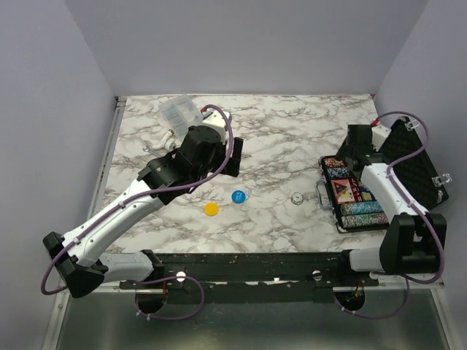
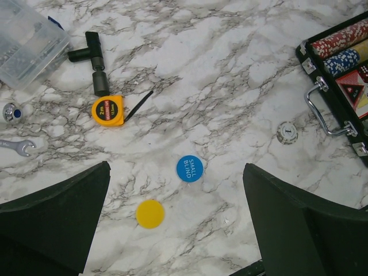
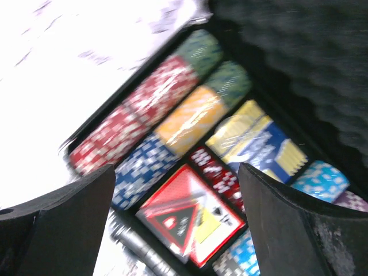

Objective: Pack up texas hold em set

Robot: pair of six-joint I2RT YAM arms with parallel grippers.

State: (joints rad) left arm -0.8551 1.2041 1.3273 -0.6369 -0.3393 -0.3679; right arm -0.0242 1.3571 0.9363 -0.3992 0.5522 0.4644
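The blue disc point(image 1: 238, 196), still unpacked, lies below and left of my right gripper in the top view; the gripper swings across and down around it next.
The black briefcase point(image 1: 326, 191) lies open at the right, foam lid point(image 1: 410, 166) folded back. It holds chip rows point(image 1: 363, 213) and a red card box point(image 1: 343, 191) showing a red triangle point(image 3: 172, 221). A blue disc point(image 1: 238, 196), a yellow disc point(image 1: 211, 209) and a white disc point(image 1: 297, 197) lie on the marble table. My left gripper point(image 2: 175, 230) is open and empty, high above the blue disc point(image 2: 189, 168) and the yellow disc point(image 2: 150, 213). My right gripper point(image 3: 175, 224) is open and empty, just above the card box point(image 3: 224, 230) inside the case.
An orange tape measure point(image 2: 107, 110), a black tool point(image 2: 95, 63), a clear compartment box point(image 2: 26, 40) and a small wrench point(image 2: 17, 146) lie at the table's far left. The case handle point(image 2: 325, 112) faces the white disc point(image 2: 286, 133).
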